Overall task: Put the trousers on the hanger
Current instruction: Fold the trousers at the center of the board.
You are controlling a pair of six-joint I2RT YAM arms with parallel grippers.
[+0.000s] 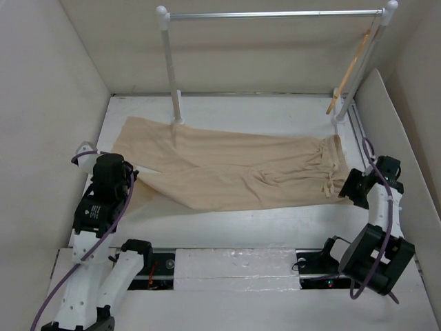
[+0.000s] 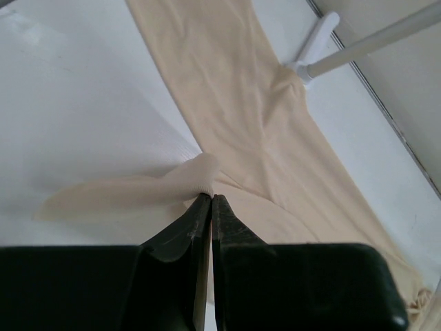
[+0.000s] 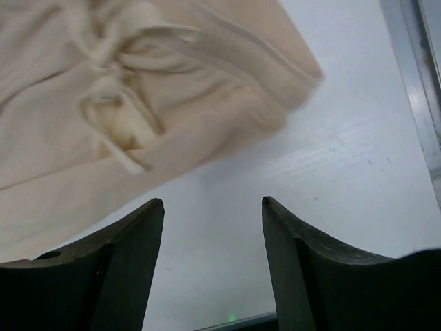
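Observation:
My right gripper will next go down with open fingers onto the near corner of the waistband and close there. My left gripper already holds the end of the near leg.
The beige trousers lie flat across the white table, legs to the left, drawstring waist to the right. My left gripper is shut on the end of the near trouser leg, which bunches at the fingertips; in the top view it sits at the leg ends. My right gripper is open and empty, just short of the waist with its drawstring; in the top view it is at the waist's right edge. The wooden hanger hangs at the right end of the rail.
A rack with white posts and a silver rail stands at the back of the table; its left foot touches the far trouser leg. Beige walls enclose the table. A metal track runs along the right edge.

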